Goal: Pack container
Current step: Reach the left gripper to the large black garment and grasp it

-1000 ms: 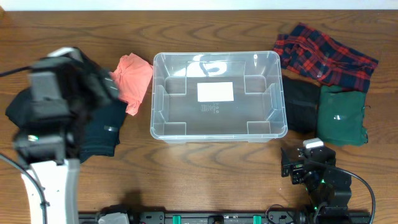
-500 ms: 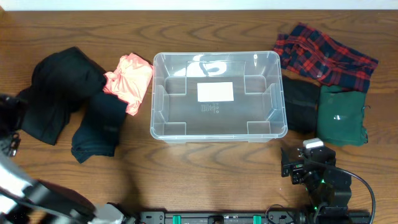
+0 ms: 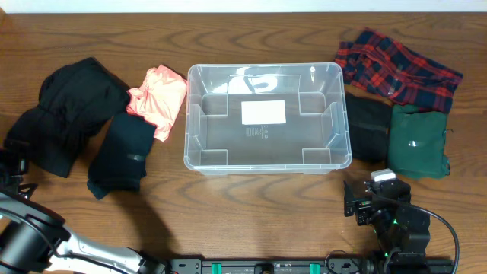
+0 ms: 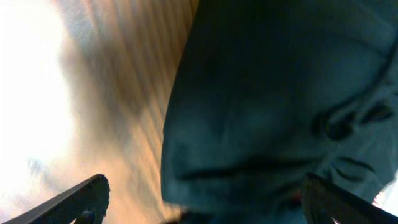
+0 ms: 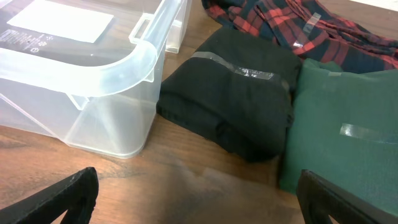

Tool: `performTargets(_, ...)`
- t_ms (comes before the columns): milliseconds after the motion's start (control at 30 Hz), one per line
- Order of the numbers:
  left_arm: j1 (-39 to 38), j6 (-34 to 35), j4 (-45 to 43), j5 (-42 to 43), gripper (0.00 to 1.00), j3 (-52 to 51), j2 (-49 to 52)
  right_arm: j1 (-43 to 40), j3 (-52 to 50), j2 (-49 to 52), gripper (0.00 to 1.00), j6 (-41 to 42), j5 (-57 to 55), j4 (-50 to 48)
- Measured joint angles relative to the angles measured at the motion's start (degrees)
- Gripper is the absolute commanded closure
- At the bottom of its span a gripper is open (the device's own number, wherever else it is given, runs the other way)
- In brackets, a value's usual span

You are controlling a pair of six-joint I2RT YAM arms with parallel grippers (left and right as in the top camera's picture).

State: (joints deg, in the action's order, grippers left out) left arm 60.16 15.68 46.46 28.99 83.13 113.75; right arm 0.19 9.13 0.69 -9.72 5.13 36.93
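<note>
My left gripper should go down and even more outward next, to the near edge of the black garment.
The container is a clear plastic tub with a white label on its base, standing mid-table with nothing in it. Its corner shows in the right wrist view. My left gripper is open, its fingers wide apart above a blurred dark garment and bare wood. From overhead the left arm is at the table's lower left edge. My right gripper is open and empty, low over the wood in front of the tub's right corner; it also shows in the overhead view.
Left of the tub lie a black garment, a dark teal folded garment and a coral one. Right of it lie a red plaid garment, a black folded garment and a green one.
My left arm has swung away from above the black clothes down to the lower left edge of the table, uncovering them. The right arm has not moved.
</note>
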Motion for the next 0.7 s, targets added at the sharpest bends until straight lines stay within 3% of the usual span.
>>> performTargets(400, -0.4, -2.4, -9.3, 1.4, 0.02, 0.2, 6.6, 0.0, 0.0, 0.0, 0.01, 0.0, 0.0, 0.0)
performTargets(600, -4.3, -3.5, -13.3, 3.2, 0.01, 0.7, 7.6, 0.0, 0.0, 0.0, 0.01, 0.0, 0.0, 0.0)
performTargets(700, -7.1, -4.0, -14.0, 3.5, 0.19, 1.1, 8.0, 0.0, 0.0, 0.0, 0.01, 0.0, 0.0, 0.0)
